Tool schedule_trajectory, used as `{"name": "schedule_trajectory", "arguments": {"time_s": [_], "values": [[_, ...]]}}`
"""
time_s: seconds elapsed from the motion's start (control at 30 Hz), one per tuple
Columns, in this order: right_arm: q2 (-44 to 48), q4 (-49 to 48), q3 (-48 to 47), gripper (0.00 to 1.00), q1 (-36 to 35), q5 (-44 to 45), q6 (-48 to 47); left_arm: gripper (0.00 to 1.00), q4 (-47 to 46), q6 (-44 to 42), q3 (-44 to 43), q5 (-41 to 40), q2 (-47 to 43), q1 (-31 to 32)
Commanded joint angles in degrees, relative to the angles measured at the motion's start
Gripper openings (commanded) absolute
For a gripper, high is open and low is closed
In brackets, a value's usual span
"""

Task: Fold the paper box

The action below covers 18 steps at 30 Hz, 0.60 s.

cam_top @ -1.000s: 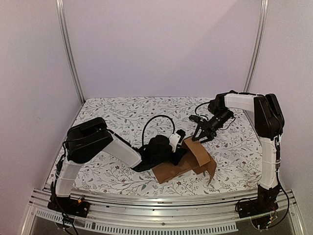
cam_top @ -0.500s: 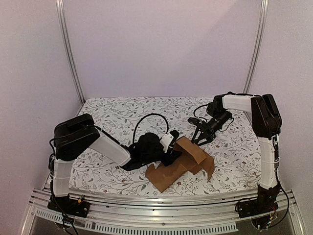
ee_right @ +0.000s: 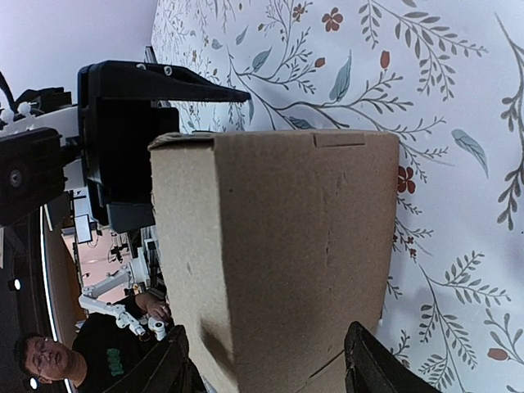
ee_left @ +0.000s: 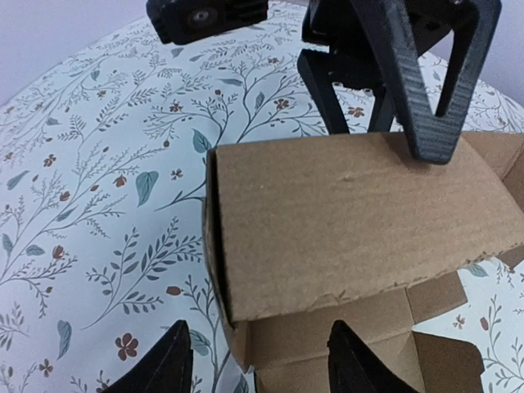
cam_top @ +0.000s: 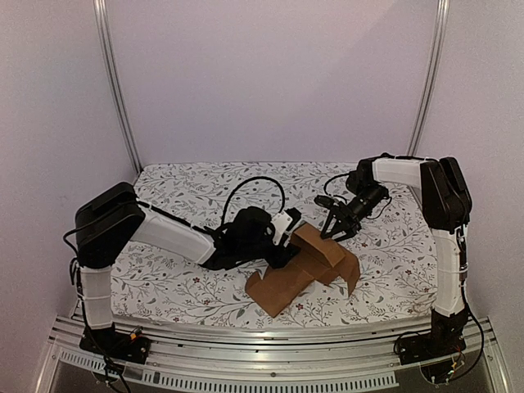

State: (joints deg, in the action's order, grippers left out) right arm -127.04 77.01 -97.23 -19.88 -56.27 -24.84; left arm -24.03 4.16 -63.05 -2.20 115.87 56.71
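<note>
My left gripper will move toward the right in the top view, onto the paper box's thin side edge [ee_left: 232, 336] next to the raised panel, because its open fingers are on both sides of that edge.
The paper box [cam_top: 315, 258] is brown cardboard, partly folded, with a raised panel and flat flaps spread toward the table's front. My left gripper [cam_top: 287, 245] is open at its left side. In the left wrist view the paper box [ee_left: 360, 221] fills the middle, and my left gripper [ee_left: 258, 370] has one tip over the cloth and one over a lower flap. My right gripper [cam_top: 332, 232] is open at the box's far edge, and one of its fingers [ee_left: 438, 123] overlaps the raised panel's top edge. In the right wrist view the paper box [ee_right: 270, 246] stands past my right gripper [ee_right: 274, 372].
A floral cloth [cam_top: 188, 196] covers the table. Two metal posts [cam_top: 115, 82] rise at the back corners, and a metal rail [cam_top: 246, 360] runs along the front edge. A black cable [cam_top: 254, 187] loops above the left wrist. White walls close in the sides.
My left gripper has opened and let go of the cardboard, and the left arm's elbow has swung out to the left. The right gripper has barely moved.
</note>
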Motion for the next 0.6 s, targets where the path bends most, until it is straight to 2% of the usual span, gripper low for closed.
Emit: {"name": "schedule_trajectory", "arguments": {"time_s": [0.0,0.17,0.43,0.57], "values": [[1.2,2.1,-1.3,0.63,-0.3,-1.1,-1.3,0.54,0.0,2.0,1.4,-0.8,1.6,-0.7],[1.3,2.5,-1.0,0.63,-0.3,-1.1,-1.9,0.49,-5.0,2.1,0.3,1.3,4.6,-0.8],[1.2,2.5,-0.8,0.63,-0.4,-1.4,-2.0,0.31,-6.5,2.6,-3.6,1.8,9.1,-1.5],[0.7,2.5,-0.8,0.62,-0.6,-1.4,-1.9,0.30,-7.6,3.0,-3.5,1.8,8.8,-1.8]]}}
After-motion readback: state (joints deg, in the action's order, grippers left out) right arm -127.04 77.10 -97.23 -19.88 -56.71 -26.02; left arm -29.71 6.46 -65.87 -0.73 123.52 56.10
